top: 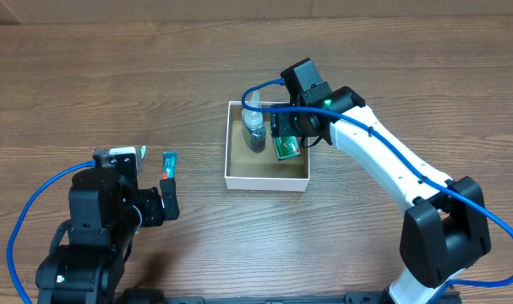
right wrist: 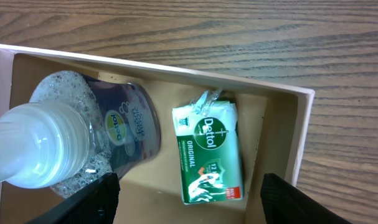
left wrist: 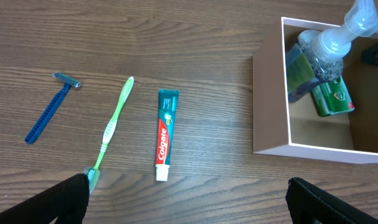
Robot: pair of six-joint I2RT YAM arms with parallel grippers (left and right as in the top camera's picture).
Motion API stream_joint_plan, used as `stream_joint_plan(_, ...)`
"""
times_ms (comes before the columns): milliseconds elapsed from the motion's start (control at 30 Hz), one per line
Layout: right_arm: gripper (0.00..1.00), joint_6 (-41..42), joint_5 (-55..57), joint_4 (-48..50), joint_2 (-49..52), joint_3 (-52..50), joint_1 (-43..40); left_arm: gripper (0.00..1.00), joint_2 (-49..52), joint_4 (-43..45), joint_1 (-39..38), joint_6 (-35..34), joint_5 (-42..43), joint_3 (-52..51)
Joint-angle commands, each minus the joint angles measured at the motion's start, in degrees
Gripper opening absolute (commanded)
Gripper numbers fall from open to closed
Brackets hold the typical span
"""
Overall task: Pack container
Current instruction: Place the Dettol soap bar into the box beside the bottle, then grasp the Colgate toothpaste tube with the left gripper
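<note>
The toothpaste tube still lies on the tabletop outside the container [top: 265, 180], so my left gripper should next move outward and down onto the toothpaste tube's middle [top: 168, 172], with its fingers open on both sides of it.
The container [top: 265, 180] is a shallow white-walled box with a brown inside, at the table's middle. In it stand a clear pump bottle [top: 253, 128] and a green Dettol soap bar [top: 286, 148]. My right gripper [top: 297, 127] hovers over the box, open. In the right wrist view its fingers [right wrist: 195, 208] stand wide on either side of the soap [right wrist: 210, 152] without touching it, with the bottle [right wrist: 83, 143] to the left. My left gripper [left wrist: 189, 202] is open and empty above the table, left of the container [left wrist: 268, 93].
A Colgate toothpaste tube [left wrist: 164, 134], a green toothbrush [left wrist: 111, 127] and a blue razor [left wrist: 48, 109] lie on the wood table left of the box. The toothpaste also shows in the overhead view [top: 168, 163], beside the left arm.
</note>
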Motion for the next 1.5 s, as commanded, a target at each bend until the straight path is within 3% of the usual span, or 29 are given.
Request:
stream_joint_plan(0,0.77,0.04,2.25,-1.57,-2.80,2.01,-0.22,1.00,0.13,0.22,0.46,-0.50,0.42,1.46)
stream_joint_plan(233,0.86,4.70,17.68,-8.57,-16.48,5.35,-2.47,1.00,0.13,-0.02,0.46,-0.02,-0.22,1.46)
stream_joint_plan(467,0.96,4.52,11.93,-15.47,-27.91,5.35,-16.70,1.00,0.87,-2.12,0.46,-4.74,-0.81,3.04)
stream_joint_plan(600,0.98,4.07,8.59,-21.14,-27.96,4.72,-24.52,1.00,6.01,-4.92,0.46,-5.70,-3.26,5.84)
stream_joint_plan(733,0.98,3.06,7.17,-21.59,-27.10,1.20,-27.34,1.00,14.19,-5.01,0.48,-5.70,-4.48,6.14)
stream_joint_plan(1067,0.98,3.04,7.21,-20.94,-22.34,-5.14,-27.50,1.00,42.53,2.93,0.48,-5.66,-4.70,6.14)
stream_joint_plan(1467,0.98,2.62,7.21,-20.59,-21.92,-5.68,-27.50,1.00,59.06,12.09,0.52,-1.68,-1.18,6.14)
